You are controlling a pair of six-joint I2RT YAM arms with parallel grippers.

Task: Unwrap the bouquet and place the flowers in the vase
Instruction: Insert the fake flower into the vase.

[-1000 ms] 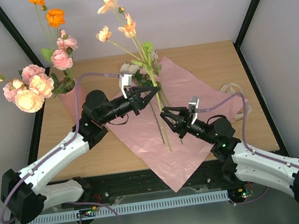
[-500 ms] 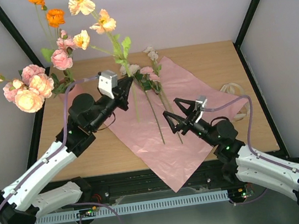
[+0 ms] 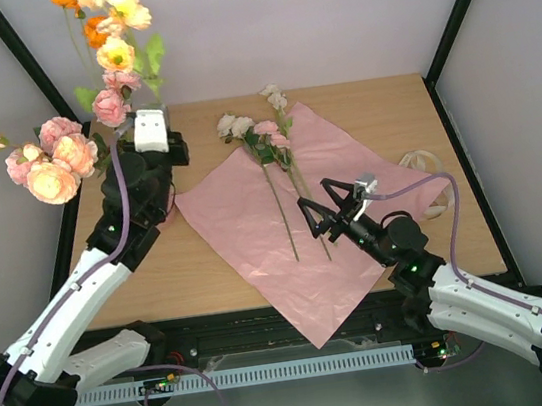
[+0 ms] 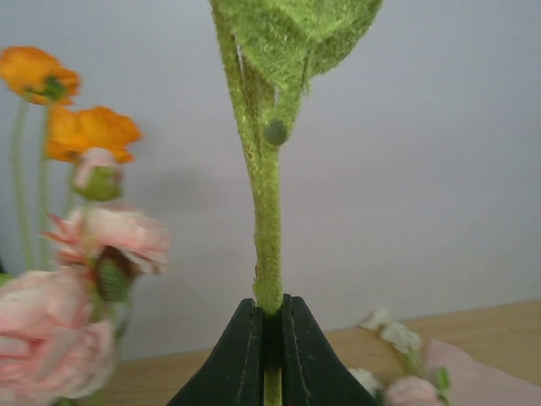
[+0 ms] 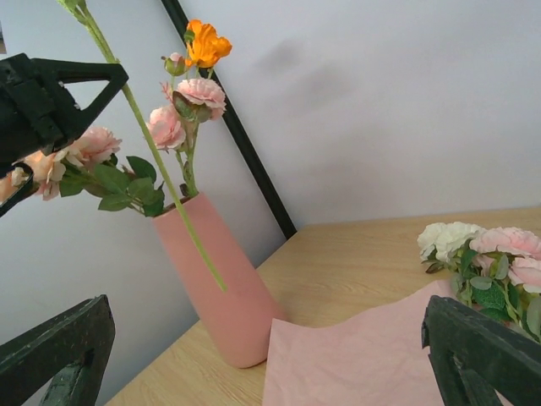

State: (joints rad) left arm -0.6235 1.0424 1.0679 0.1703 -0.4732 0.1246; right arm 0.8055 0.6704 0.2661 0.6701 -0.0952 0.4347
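I need to lift my left gripper, move it to the left in the top view, and lower it over the vase's opening to let go, because the fuzzy green stem ends outside the vase's rim.
My left gripper (image 4: 270, 309) is shut on a fuzzy green stem (image 4: 266, 211). Its peach blooms (image 3: 114, 23) stand high at the back left. In the right wrist view that stem (image 5: 165, 173) slants down across the front of the salmon-pink vase (image 5: 224, 296), ending below its rim. The vase holds pink roses (image 5: 190, 101) and orange flowers (image 5: 205, 42); from above the left arm covers most of it. Three flower stems with pink and cream heads (image 3: 265, 143) lie on the opened pink wrapping sheet (image 3: 246, 237). My right gripper (image 3: 330, 205) hangs open just over their stem ends, holding nothing.
A cream ribbon (image 3: 425, 166) lies coiled on the wooden table (image 3: 379, 107) right of the sheet. Black frame posts (image 3: 25, 66) rise at the back corners beside grey walls. The sheet's near corner hangs over the front table edge.
The left arm has swung the peach-flowered stem left, from over the sheet to the vase. The right gripper has let go of the stem and opened wide, staying over the sheet.
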